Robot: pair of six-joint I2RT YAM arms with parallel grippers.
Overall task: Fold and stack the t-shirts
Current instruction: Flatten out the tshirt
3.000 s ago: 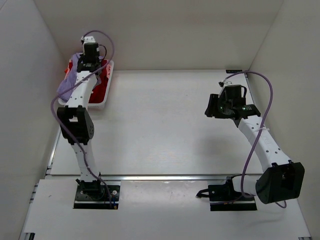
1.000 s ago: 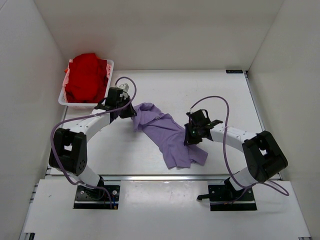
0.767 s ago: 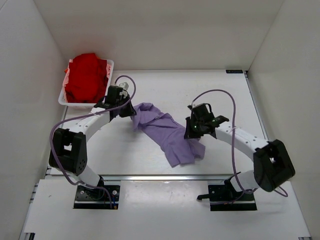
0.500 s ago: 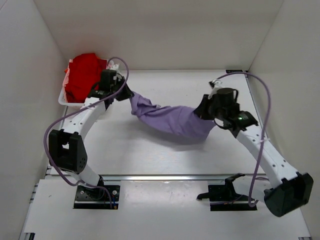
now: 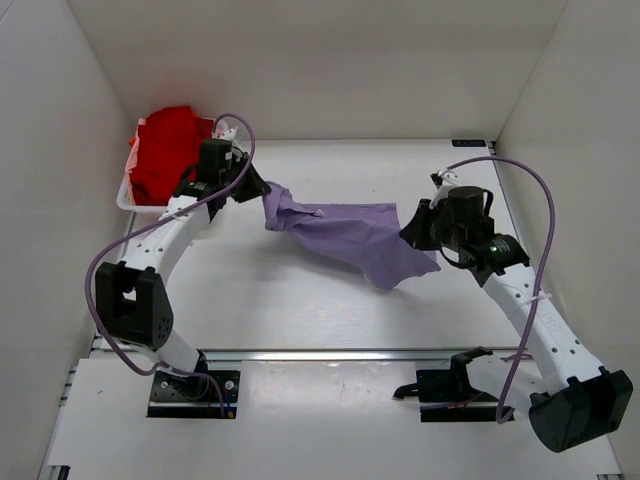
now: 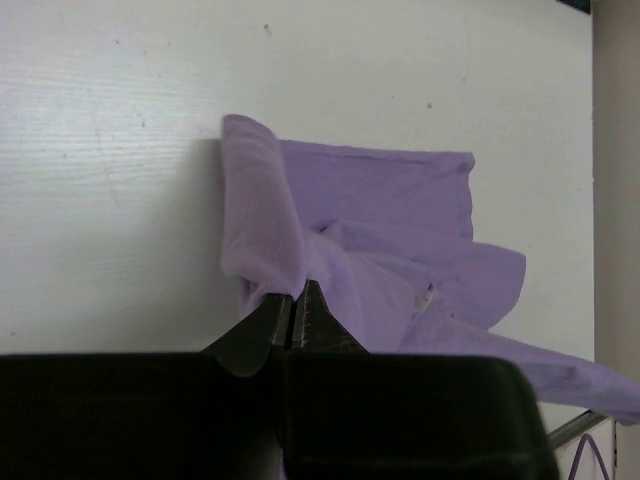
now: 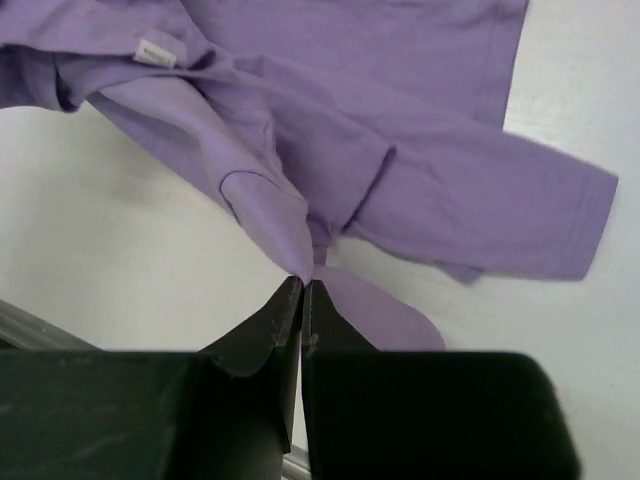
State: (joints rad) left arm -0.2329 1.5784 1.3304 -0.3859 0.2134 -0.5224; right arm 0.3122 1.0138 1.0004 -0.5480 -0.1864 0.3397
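Observation:
The lavender-purple t-shirt point(image 5: 345, 232) hangs bunched, so next my left gripper will go up, then swing outward and down over the tabletop by the back wall point(image 5: 315, 161) to let go.
The lavender-purple t-shirt point(image 5: 345, 232) hangs slack between my two grippers, its lower part lying on the table. My left gripper point(image 5: 257, 190) is shut on its left end; in the left wrist view the cloth point(image 6: 370, 240) bunches at the closed gripper point(image 6: 298, 290). My right gripper point(image 5: 415, 230) is shut on the right end; the right wrist view shows a fold of the shirt point(image 7: 400, 150) pinched at its tips point(image 7: 303, 282). The bright red t-shirt point(image 5: 165, 150) lies crumpled in the white tray point(image 5: 128, 197) at the back left.
White walls enclose the table on the left, back and right. A metal rail point(image 5: 300, 353) runs along the table's near edge in front of both arm bases. Purple cables loop from both arms.
Both grippers have lifted parts of the purple shirt off the table and pulled apart, spreading it between them. The right arm swung out to the right; the left moved back toward the tray.

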